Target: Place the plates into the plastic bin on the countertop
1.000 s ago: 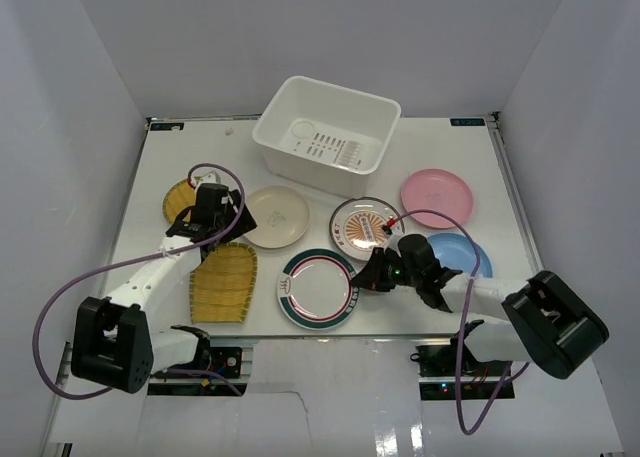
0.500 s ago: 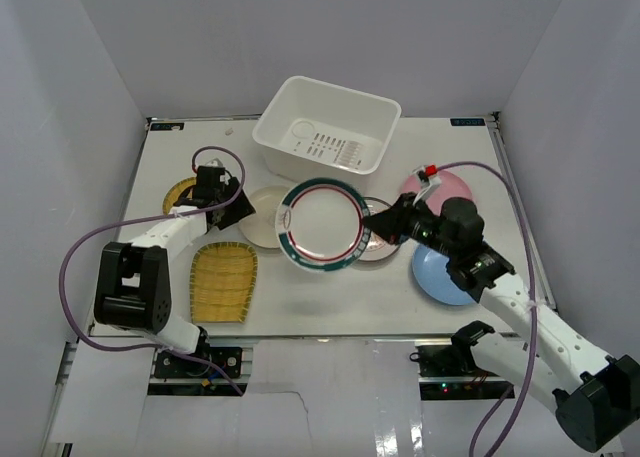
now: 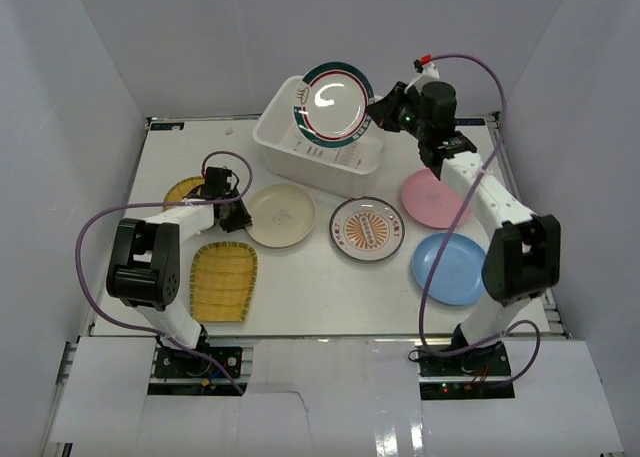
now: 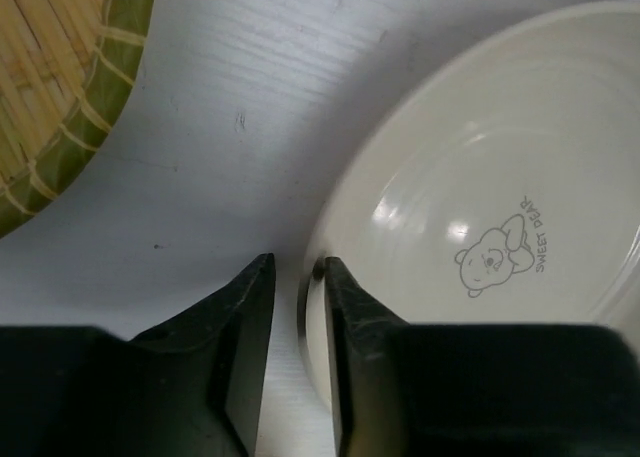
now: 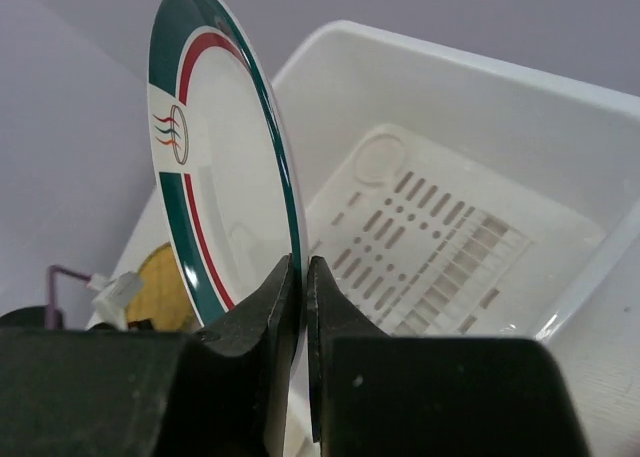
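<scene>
My right gripper will move down into the white plastic bin and release the green-red-rimmed plate (image 3: 333, 101) on its slotted bottom (image 3: 346, 156), because the plate is high above that bare spot.
My right gripper (image 3: 378, 112) is shut on the edge of the green-red-rimmed plate (image 3: 333, 101) and holds it tilted, face up, high above the white plastic bin (image 3: 300, 167). In the right wrist view the plate (image 5: 215, 177) stands in the gripper (image 5: 302, 262) over the bin's slotted bottom (image 5: 450, 237). My left gripper (image 3: 238, 214) is low on the countertop (image 3: 330, 287), jaws narrowly open astride the left rim of the cream plate (image 3: 282, 215). In the left wrist view the gripper (image 4: 298, 267) has one finger inside the cream plate (image 4: 480, 177) and one outside.
The yellow woven round plate (image 3: 182, 191) lies left of my left gripper and shows in the left wrist view (image 4: 50, 97). The yellow woven rectangle (image 3: 224, 281), orange-patterned plate (image 3: 367, 228), pink plate (image 3: 437, 197) and blue plate (image 3: 450, 267) lie on the countertop.
My right arm has lifted the green-red-rimmed plate from the near middle of the table up and back to above the bin. My left gripper has moved to the cream plate's left rim.
</scene>
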Robot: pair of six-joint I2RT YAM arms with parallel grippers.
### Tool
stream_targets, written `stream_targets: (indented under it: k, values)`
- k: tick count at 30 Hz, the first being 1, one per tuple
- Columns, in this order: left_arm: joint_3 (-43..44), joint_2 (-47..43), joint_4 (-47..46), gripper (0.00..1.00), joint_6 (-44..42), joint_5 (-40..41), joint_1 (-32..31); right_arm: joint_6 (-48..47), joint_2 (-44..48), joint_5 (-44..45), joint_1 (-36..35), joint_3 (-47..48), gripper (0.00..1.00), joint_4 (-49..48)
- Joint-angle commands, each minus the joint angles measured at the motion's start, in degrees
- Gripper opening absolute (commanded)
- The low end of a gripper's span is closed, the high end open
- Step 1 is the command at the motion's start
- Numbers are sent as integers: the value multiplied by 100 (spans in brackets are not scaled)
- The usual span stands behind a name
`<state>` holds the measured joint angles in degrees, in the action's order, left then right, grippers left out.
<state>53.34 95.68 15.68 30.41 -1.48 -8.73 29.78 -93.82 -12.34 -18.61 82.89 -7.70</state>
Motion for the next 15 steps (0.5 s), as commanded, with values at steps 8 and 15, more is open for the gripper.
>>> stream_targets:
  k: [8,15]
  values:
    - [18,-111,110,37,-44,306,-6,-534,-2271,786,-98,2298,8,761]
    - [159,-93,207,0,-185,394,-6,-781,-2659,1128,-459,2416,25,1166]
